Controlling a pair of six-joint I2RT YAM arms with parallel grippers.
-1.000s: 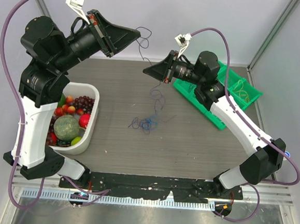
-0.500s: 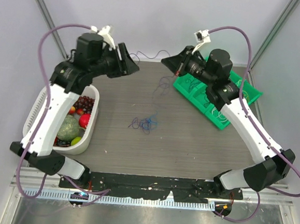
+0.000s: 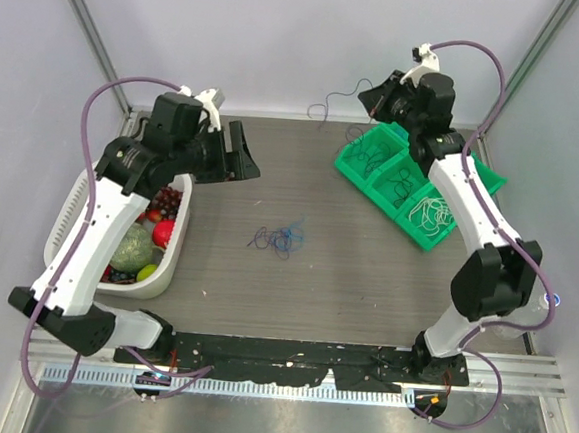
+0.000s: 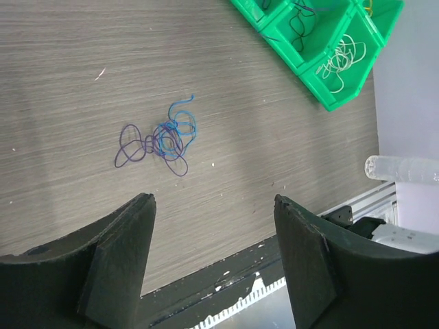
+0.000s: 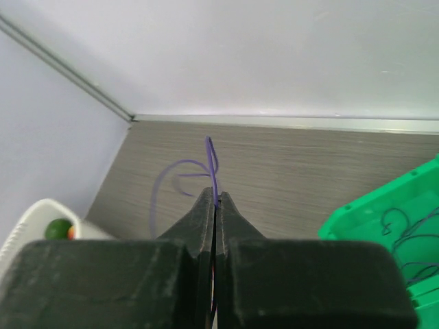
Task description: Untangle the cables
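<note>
I will move my right gripper over and down into the green row's far bin (image 3: 371,157) (image 5: 410,236) to let go of the purple cable, because dark purple cables are already in that bin.
A small tangle of blue and purple cables (image 3: 278,239) lies on the table's middle, and it also shows in the left wrist view as the tangle (image 4: 161,140). My right gripper (image 3: 365,100) is raised at the back of the table, beside the green bins, shut on one purple cable (image 5: 211,161). That purple cable (image 3: 333,105) curls out to the left of the closed right gripper (image 5: 216,199). My left gripper (image 3: 249,163) hovers open and empty left of the tangle. Between the wide-apart fingers of the left gripper (image 4: 214,199) bare table and the black front rail show.
A row of green bins (image 3: 367,183) at the back right holds dark cables and, in the nearest bin, white cables (image 3: 432,213). A white basket (image 3: 66,221) of fruit stands at the left edge. The black front rail (image 3: 289,355) borders the table near the arm bases.
My left gripper opened, let go of the strand and dropped lower. My right gripper closed on the purple cable and carried it back and to the right, beside the bins.
</note>
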